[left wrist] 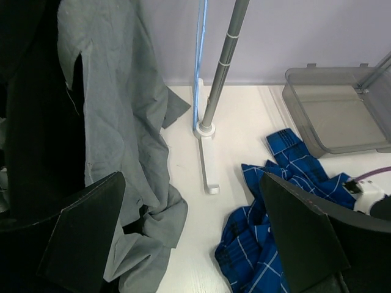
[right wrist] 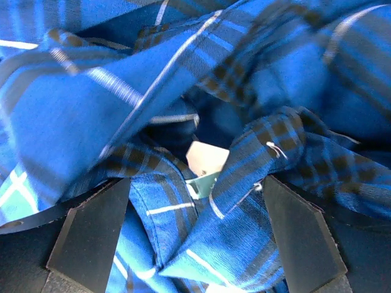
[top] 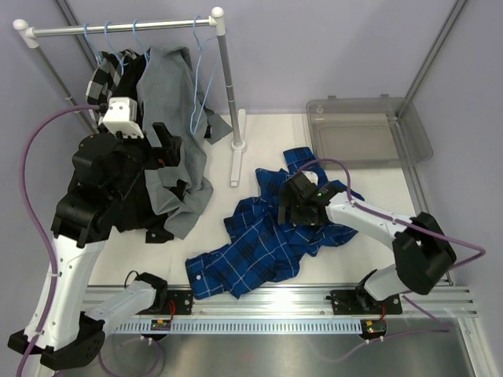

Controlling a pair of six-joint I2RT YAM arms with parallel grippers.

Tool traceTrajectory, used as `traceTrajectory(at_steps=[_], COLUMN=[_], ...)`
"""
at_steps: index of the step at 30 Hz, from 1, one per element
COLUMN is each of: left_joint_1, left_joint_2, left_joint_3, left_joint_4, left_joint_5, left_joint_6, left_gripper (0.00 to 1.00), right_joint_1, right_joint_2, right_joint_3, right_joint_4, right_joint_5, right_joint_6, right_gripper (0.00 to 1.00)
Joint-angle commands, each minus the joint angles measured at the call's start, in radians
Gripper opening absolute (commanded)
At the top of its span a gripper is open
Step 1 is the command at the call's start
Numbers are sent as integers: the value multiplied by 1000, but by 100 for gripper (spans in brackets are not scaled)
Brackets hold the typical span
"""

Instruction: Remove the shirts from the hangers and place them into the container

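The bunched plaid cloth is directly below the robot's right gripper, and folds are already between its open fingers, so the gripper should go down and close on the cloth next.
The blue plaid shirt (top: 259,243) lies crumpled on the table, off its hanger. My right gripper (top: 302,206) is pressed down into it. Its jaws stand open in the right wrist view (right wrist: 195,238), with bunched plaid cloth (right wrist: 244,201) and a pale label (right wrist: 206,157) between the fingers. The grey shirt (top: 169,86) hangs from the rail and trails onto the table. Beside it hang the black-and-white check shirt (top: 106,78) and a black shirt (top: 153,228). My left gripper (top: 163,145) is open and empty (left wrist: 192,238), beside the grey shirt (left wrist: 116,122). The clear container (top: 365,133) stands at the back right.
A silver rail (top: 118,29) with white caps carries light-blue hangers (top: 200,71), one of them bare. Its upright post (left wrist: 220,67) and white foot (top: 236,149) stand between the grey shirt and the plaid shirt (left wrist: 275,201). The container (left wrist: 342,116) has a frame leg beside it.
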Motion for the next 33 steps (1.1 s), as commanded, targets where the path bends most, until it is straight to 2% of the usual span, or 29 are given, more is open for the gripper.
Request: traceTrajectory(at_steps=[1,7,9,10,11,14,15,17,20,23,24,26,27,31,33], left_joint_1=[4,4,4,4,4,4,4,4,4,4,4,4,4,4,4], left_joint_2=[-15,-26,-28,-29,-31,-35,-35,-39,-40,-51,-52,-57,-60,-65,-68], left_joint_3=[-23,-46,-49,-51,-51,-56,-57,-60,-60,-59,-56,-51,-49,-46,-45], left_joint_4=[19,19,19,19,20,19,20,20,19,19,19,14,11,9,9], left_joint_5=[47,81,87,87,89,93,93,95,107,112,112,110,110,113,119], left_joint_6=[-22,-33,-33,-32,-33,-30,-30,-30,-32,-35,-35,-35,-35,-39,-42], left_gripper=[99,99,99,99,99,99,99,99,99,99,99,99,99,99,99], right_joint_1=[29,44,44,46,46,46,44,46,44,44,44,37,33,-11,-81], right_joint_2=[95,286,307,320,326,342,340,327,232,54,-29,-89,-130,-166,-152], right_joint_3=[24,49,37,23,17,3,0,-6,-11,24,82,168,272,561,729], right_joint_4=[92,70,90,101,104,113,116,136,164,144,129,58,34,-85,-126], right_joint_5=[-5,-6,-17,-19,-22,-16,-14,-13,10,72,90,141,159,253,251], right_joint_6=[64,139,154,162,163,173,171,156,124,58,39,-20,-40,-142,-198], right_gripper=[100,100,90,82,60,32,16,0,0,0,0,0,0,0,0])
